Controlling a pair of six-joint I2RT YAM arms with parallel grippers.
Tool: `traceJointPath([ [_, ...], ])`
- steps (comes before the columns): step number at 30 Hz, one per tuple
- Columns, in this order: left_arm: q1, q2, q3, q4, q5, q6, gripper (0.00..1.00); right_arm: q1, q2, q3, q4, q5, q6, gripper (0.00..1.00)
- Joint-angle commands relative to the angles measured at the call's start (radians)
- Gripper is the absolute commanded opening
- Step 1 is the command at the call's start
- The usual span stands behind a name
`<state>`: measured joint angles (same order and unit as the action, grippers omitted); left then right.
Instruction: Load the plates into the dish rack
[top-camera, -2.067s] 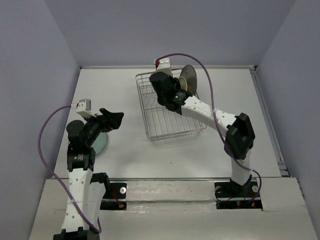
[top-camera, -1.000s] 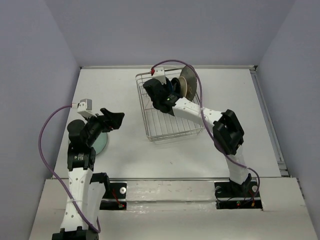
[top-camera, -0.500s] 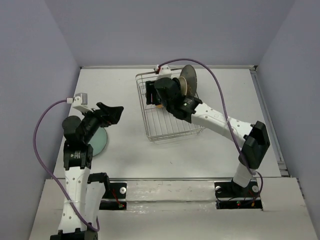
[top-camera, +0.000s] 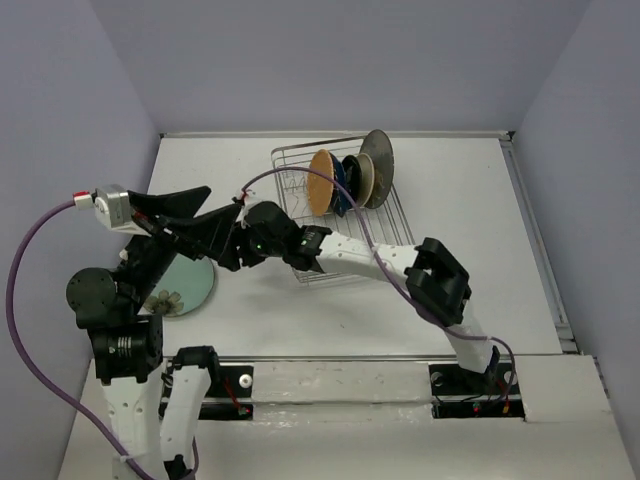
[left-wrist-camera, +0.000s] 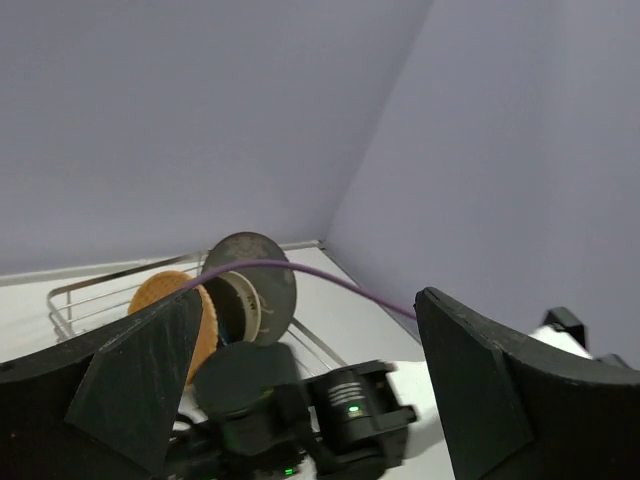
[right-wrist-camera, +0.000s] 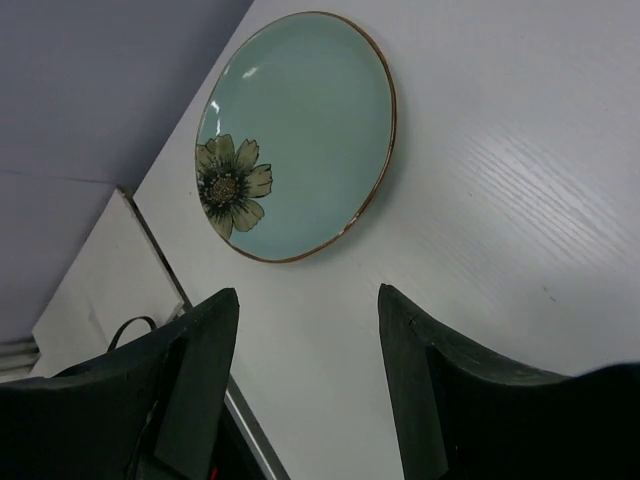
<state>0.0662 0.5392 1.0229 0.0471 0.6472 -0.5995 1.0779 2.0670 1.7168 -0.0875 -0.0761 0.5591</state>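
The teal plate (top-camera: 180, 288) lies flat beyond my open, empty fingers. Next, my right gripper lowers and shifts toward it, fingers astride the plate's rim facing the rack.
The dish rack (top-camera: 400, 216) holds several plates on edge: orange (top-camera: 320, 182), dark blue (top-camera: 339, 188), cream (top-camera: 363, 177) and grey (top-camera: 379, 153). A pale teal plate (top-camera: 180, 288) with a flower lies flat on the table at the left. My right gripper (top-camera: 226, 250) reaches across to the left and hovers open just short of the teal plate (right-wrist-camera: 300, 130), nothing between its fingers (right-wrist-camera: 205, 370). My left gripper (top-camera: 205, 216) is raised high above that spot, wide open and empty. From the left wrist view the orange plate (left-wrist-camera: 165, 292) and grey plate (left-wrist-camera: 252, 268) show in the rack (left-wrist-camera: 68, 296).
The right arm's wrist (left-wrist-camera: 345, 420) lies directly under the left gripper. The right forearm (top-camera: 360, 258) crosses the rack's near edge. The table's near edge strip (right-wrist-camera: 215, 400) runs close behind the right fingers. Walls enclose the table on the left, back and right.
The right gripper left the rack and swung left to the teal plate; the orange plate now stands in the rack. The left arm rose and its gripper moved over the right wrist.
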Motion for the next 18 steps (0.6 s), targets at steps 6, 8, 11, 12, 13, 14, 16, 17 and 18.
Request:
traceJointPath([
  [6, -0.101, -0.045, -0.012, -0.044, 0.149, -0.022, 0.99, 0.036, 0.269, 0.275, 0.048, -0.08, 0.146, 0.64],
  [8, -0.117, -0.057, -0.02, -0.093, 0.128, 0.003, 0.99, 0.045, 0.336, 0.322, 0.008, -0.044, 0.168, 0.64],
  [11, -0.129, -0.067, -0.027, -0.131, 0.108, 0.024, 0.99, 0.045, 0.413, 0.391, -0.018, -0.022, 0.188, 0.63],
  [12, -0.131, -0.068, -0.032, -0.138, 0.097, 0.03, 0.99, 0.045, 0.433, 0.412, -0.03, -0.019, 0.193, 0.63],
  [13, -0.132, -0.07, -0.035, -0.145, 0.095, 0.033, 0.99, 0.045, 0.45, 0.447, -0.046, -0.014, 0.196, 0.63],
  [14, -0.132, -0.07, -0.038, -0.148, 0.094, 0.035, 0.99, 0.045, 0.467, 0.46, -0.052, -0.011, 0.202, 0.62],
  [16, -0.137, -0.073, -0.05, -0.156, 0.089, 0.04, 0.99, 0.045, 0.505, 0.486, -0.069, 0.005, 0.211, 0.6],
  [17, -0.138, -0.073, -0.053, -0.159, 0.086, 0.041, 0.99, 0.045, 0.515, 0.486, -0.073, 0.028, 0.217, 0.59],
  [18, -0.141, -0.074, -0.058, -0.162, 0.086, 0.043, 0.99, 0.045, 0.521, 0.484, -0.072, 0.033, 0.223, 0.59],
])
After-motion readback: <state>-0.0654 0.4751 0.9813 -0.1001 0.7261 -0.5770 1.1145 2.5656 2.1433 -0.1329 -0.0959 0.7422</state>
